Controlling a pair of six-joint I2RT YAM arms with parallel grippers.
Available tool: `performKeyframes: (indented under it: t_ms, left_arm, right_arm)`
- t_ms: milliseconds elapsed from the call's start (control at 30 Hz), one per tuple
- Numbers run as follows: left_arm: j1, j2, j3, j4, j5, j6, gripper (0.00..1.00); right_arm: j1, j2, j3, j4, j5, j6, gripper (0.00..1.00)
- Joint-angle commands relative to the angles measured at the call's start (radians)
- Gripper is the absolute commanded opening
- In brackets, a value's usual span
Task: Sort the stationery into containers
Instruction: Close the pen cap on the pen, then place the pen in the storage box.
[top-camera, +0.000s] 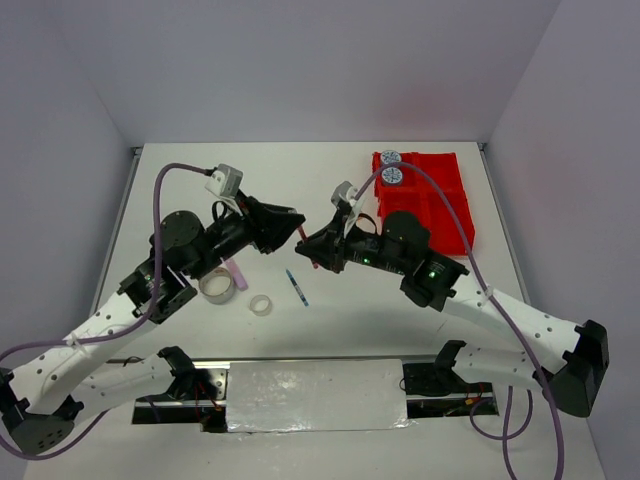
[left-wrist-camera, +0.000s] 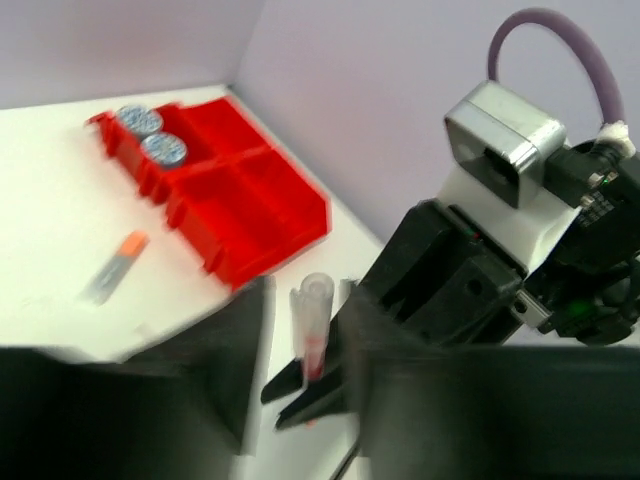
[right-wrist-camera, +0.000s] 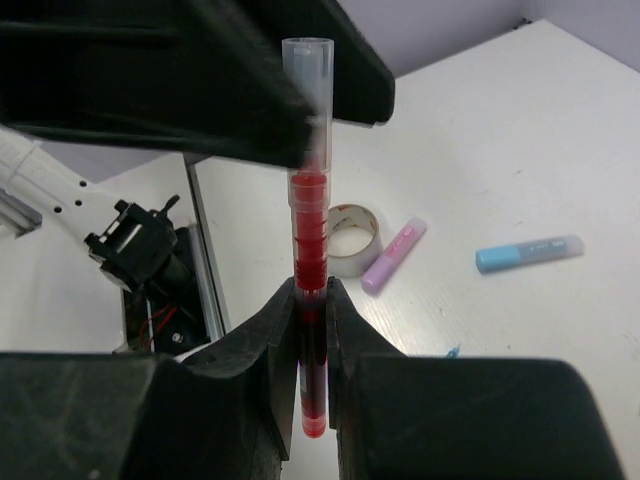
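Observation:
The right gripper will next swing over to the red tray, turn downward and go down into the tray's near section (top-camera: 407, 203) beside the round lidded jars, because that section is empty.
My right gripper (right-wrist-camera: 312, 292) is shut on the lower part of a red pen (right-wrist-camera: 310, 215) with a clear cap and holds it upright above the table. In the top view that gripper (top-camera: 318, 252) is at mid-table. My left gripper (top-camera: 296, 224) is open, its jaws on either side of the pen's capped end (left-wrist-camera: 315, 305) with gaps showing. The red tray (top-camera: 440, 215) with four compartments is at the far right. Two blue-patterned lidded jars (top-camera: 391, 167) stand in its far left compartment.
On the table lie a blue pen (top-camera: 297, 287), a large clear tape ring (top-camera: 217, 285), a small tape ring (top-camera: 261, 305) and a pink stick (top-camera: 239, 273). A blue stick (right-wrist-camera: 528, 253) and an orange-capped stick (left-wrist-camera: 115, 265) also lie loose.

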Motion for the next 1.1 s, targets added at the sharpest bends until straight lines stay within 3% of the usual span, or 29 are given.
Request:
performKeyframes:
  t_ms: [0, 67, 100, 133, 267, 433, 467, 600, 767, 1067]
  left_arm:
    - [-0.010, -0.039, 0.103, -0.219, -0.090, 0.046, 0.57]
    - [-0.010, -0.038, 0.188, -0.234, -0.133, 0.040, 0.75]
    - [-0.010, -0.032, 0.219, -0.249, -0.149, 0.036, 0.97]
    - [-0.009, -0.027, 0.252, -0.268, -0.194, 0.031, 0.99]
    - [-0.010, -0.020, 0.375, -0.398, -0.322, -0.001, 0.99]
    - [-0.010, -0.064, 0.350, -0.516, -0.373, -0.104, 0.99]
    - [-0.010, -0.081, 0.341, -0.539, -0.393, -0.180, 0.99]
    - [-0.009, -0.063, 0.379, -0.611, -0.385, -0.261, 0.99]
    - [-0.010, 0.019, 0.557, -0.704, -0.400, -0.236, 0.99]
    - [-0.009, -0.018, 0.556, -0.611, -0.417, -0.165, 0.99]
  right_arm:
    - [-0.004, -0.041, -0.072, 0.258, -0.004, 0.041, 0.00]
    - [-0.005, -0.045, -0.130, 0.264, 0.033, 0.041, 0.00]
    - [-0.012, -0.053, -0.152, 0.269, 0.052, 0.035, 0.00]
    - [-0.044, -0.051, -0.183, 0.268, 0.062, 0.042, 0.00]
    - [-0.220, -0.047, -0.236, 0.240, 0.016, 0.085, 0.00]
    - [-0.442, -0.006, -0.142, -0.007, 0.383, 0.117, 0.00]
    - [-0.516, 0.016, -0.123, -0.069, 0.418, 0.128, 0.00]
    - [-0.630, 0.140, -0.082, -0.128, 0.500, 0.182, 0.00]
    - [-0.662, 0.266, -0.062, -0.107, 0.517, 0.187, 0.00]
    - [-0.680, 0.528, 0.072, -0.128, 0.566, 0.200, 0.00]
